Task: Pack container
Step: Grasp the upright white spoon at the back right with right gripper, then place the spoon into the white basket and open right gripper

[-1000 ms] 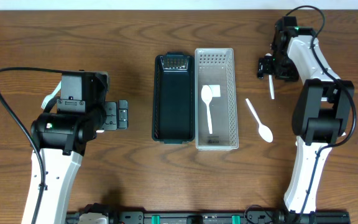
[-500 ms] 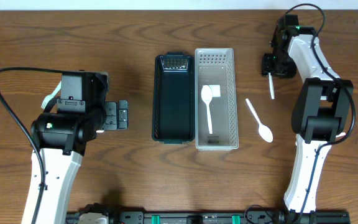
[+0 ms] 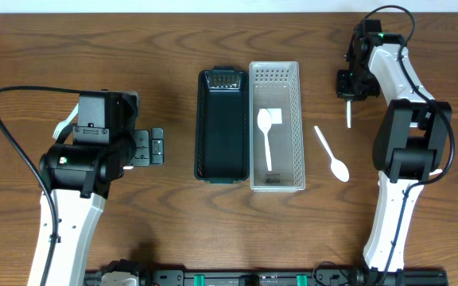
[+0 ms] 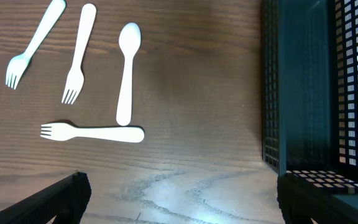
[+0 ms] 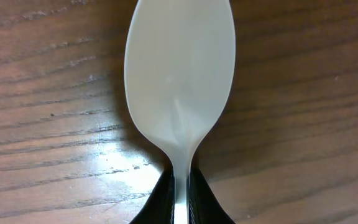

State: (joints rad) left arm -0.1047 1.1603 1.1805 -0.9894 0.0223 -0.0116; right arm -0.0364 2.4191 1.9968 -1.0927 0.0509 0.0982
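Note:
I will lift the spoon with my right gripper next and lower it into the open space of the white basket [image 3: 296, 127], which already holds a matching spoon.
My right gripper [image 3: 347, 87] is at the far right of the table, shut on the neck of a white plastic spoon [image 5: 179, 81]. The spoon's bowl lies over the wood in the right wrist view, and its handle [image 3: 348, 115] points toward the near side. A white slotted basket [image 3: 296, 127] in the centre holds another white spoon [image 3: 266, 135]. A dark basket [image 3: 205, 127] stands against its left side. My left gripper [image 3: 159, 147] is open left of the dark basket, with bare wood between its fingers [image 4: 55, 199].
A loose white spoon [image 3: 332, 157] lies right of the white basket. In the left wrist view, three white forks, one of them [image 4: 92, 132] lying crosswise, and a spoon [image 4: 127, 71] rest on the wood left of the dark basket [image 4: 297, 81].
My right gripper has closed on the spoon and shifted slightly right; the handle now lies straighter. The left arm has not moved.

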